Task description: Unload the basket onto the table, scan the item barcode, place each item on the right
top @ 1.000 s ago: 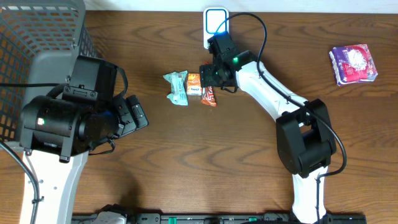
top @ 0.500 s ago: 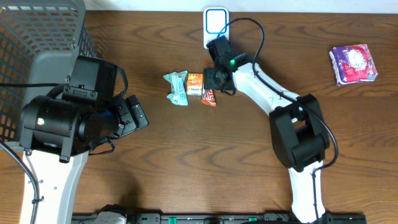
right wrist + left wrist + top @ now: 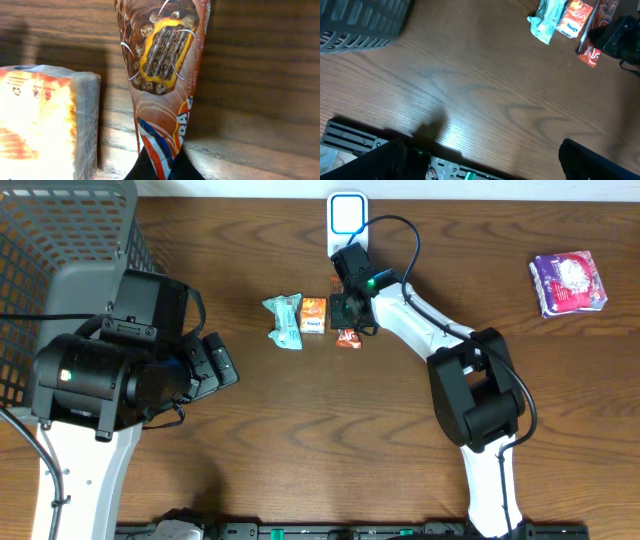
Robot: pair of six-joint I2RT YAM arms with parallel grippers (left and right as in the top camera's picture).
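Observation:
I will move my right gripper across to the purple packet point(image 3: 549, 285) next and release the bar point(image 3: 347, 337) beside it, since the packet lies to the gripper's right in the overhead view.
A brown and orange chocolate bar wrapper point(image 3: 160, 60) lies on the wooden table, and my right gripper point(image 3: 162, 167) is shut on its middle, pinching the foil. From overhead the bar point(image 3: 347, 337) pokes out just below that gripper point(image 3: 346, 318). A white scanner point(image 3: 346, 216) stands at the table's back edge, right behind it. My left gripper point(image 3: 215, 360) hovers open over the left of the table, holding nothing; its fingers point(image 3: 600, 160) frame bare wood. No barcode shows in any view.
An orange pack point(image 3: 313, 315) and a teal pack point(image 3: 284, 320) lie just left of the bar; the orange pack point(image 3: 45, 120) nearly touches it. A grey basket point(image 3: 60, 230) fills the back left corner. A purple packet point(image 3: 568, 282) lies far right.
My right gripper has closed onto the middle of the chocolate bar, and the bar has shifted slightly to the right. The left arm has not moved.

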